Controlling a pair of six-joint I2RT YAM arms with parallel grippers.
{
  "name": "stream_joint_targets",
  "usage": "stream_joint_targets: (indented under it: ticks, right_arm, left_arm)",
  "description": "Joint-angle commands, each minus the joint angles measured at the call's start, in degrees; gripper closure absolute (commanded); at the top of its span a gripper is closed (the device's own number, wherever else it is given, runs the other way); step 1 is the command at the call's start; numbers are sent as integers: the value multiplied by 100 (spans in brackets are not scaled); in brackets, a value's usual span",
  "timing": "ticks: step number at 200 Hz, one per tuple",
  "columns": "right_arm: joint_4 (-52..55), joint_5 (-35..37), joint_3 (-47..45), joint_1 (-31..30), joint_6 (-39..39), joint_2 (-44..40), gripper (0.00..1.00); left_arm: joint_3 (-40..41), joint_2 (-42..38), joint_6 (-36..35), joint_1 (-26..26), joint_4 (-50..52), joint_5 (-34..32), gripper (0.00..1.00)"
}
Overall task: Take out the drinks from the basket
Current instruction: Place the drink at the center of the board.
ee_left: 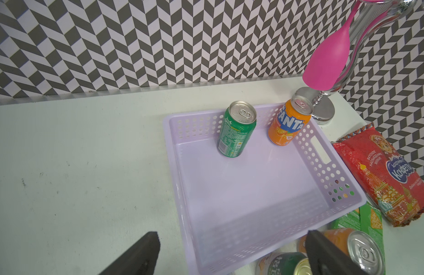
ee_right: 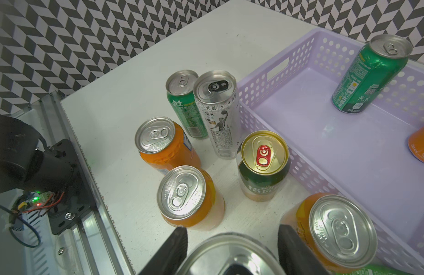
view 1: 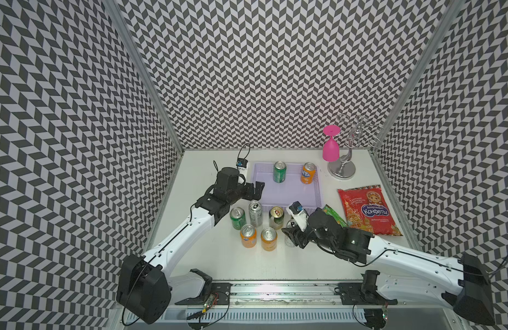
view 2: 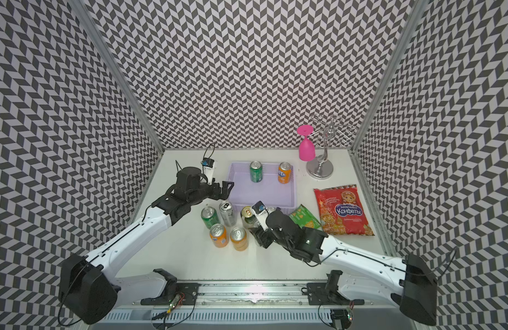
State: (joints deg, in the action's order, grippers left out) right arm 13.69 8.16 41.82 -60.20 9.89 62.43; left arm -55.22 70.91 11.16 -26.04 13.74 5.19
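Note:
I will next move my right gripper down and a little toward the near orange can, and release the silver-grey can [ee_right: 232, 254] beside it on the bare tabletop, clear of drinks.
The lilac basket [view 1: 318, 188] holds two upright drinks at its far side: a green can [view 1: 279, 171] and an orange Fanta can [view 1: 308, 173]. Several more cans stand on the table in front of it, among them a green one [view 1: 237, 217], a tall silver one [view 1: 255, 213], a gold-topped one [view 1: 276, 217] and two orange ones [view 1: 248, 235]. My left gripper [view 1: 257, 190] hangs open over the basket's near left corner [ee_left: 182, 214], holding nothing. My right gripper [ee_right: 232, 229] is shut on a silver-grey can [ee_right: 232, 254], beside another orange can [ee_right: 335, 228].
A pink goblet [view 1: 330, 145] hangs upside down on a chrome rack [view 1: 342, 168] at the back right. A red candy bag [view 1: 367, 210] and a green snack bag [view 1: 334, 214] lie right of the basket. Patterned walls close in on three sides.

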Motion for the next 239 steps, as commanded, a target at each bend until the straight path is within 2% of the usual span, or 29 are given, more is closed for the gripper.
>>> stream_joint_targets:
  ticks: [1,129,239]
  right_arm:
    - [-920,116,72,-26,78,85,56]
    - [-1785,75,-541,-29,92,346,55]
    - [-1694,123,-553,-27,35,407,33]
  left_arm:
    - [-103,-34,-81,36,-99,-62,1]
    - [-98,-7,-81,36,-101,-53,1]
    - [-116,-33,-88,31,-92,-39,1]
